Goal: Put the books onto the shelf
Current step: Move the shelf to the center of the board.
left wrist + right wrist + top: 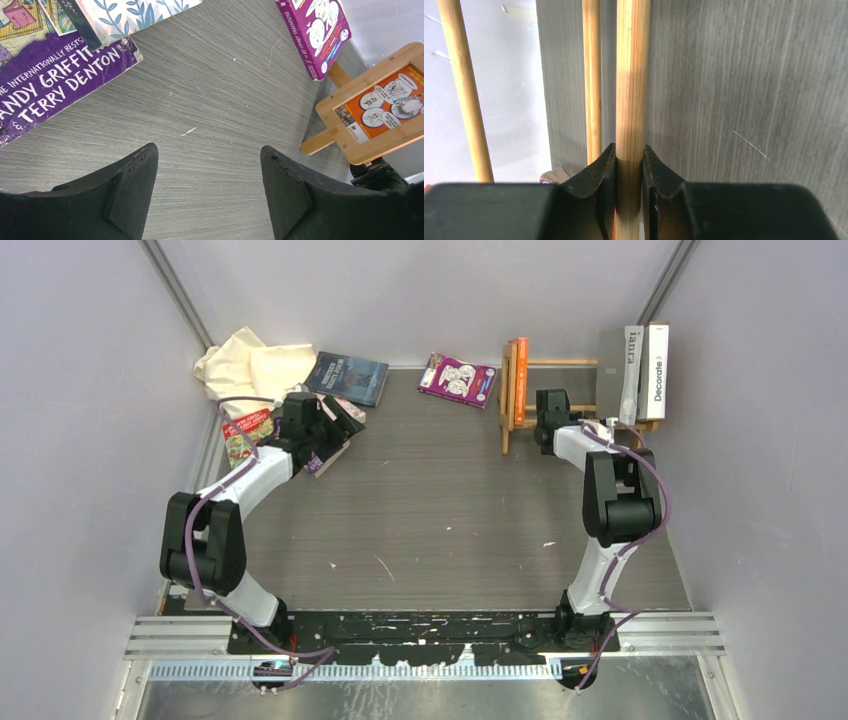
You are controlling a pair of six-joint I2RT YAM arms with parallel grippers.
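Observation:
The right gripper pushes the shelf's round wooden slat outward toward the back wall (562, 344) (511, 85) next, then releases. A piece of bare table still separates shelf and wall.
The shelf (560, 390), a light wooden rack, stands at the back right. An orange book (521, 380) stands upright at its left end, and two white-grey books (648, 370), one reading "Decorate", lean at its right end. My right gripper (629, 152) is shut on one round wooden slat (630, 90) of the shelf. A purple book (458, 379) and a dark blue book (346, 377) lie flat at the back. My left gripper (209, 150) hangs open over bare table beside a purple paperback (55, 75) and a leaf-patterned book (135, 15).
A cream cloth (250, 365) is bunched in the back left corner, with a red-green book (243, 435) beside it against the left wall. Grey walls close in the table (440, 520) on three sides. The shelf's end frame (370, 145) shows at the right of the left wrist view.

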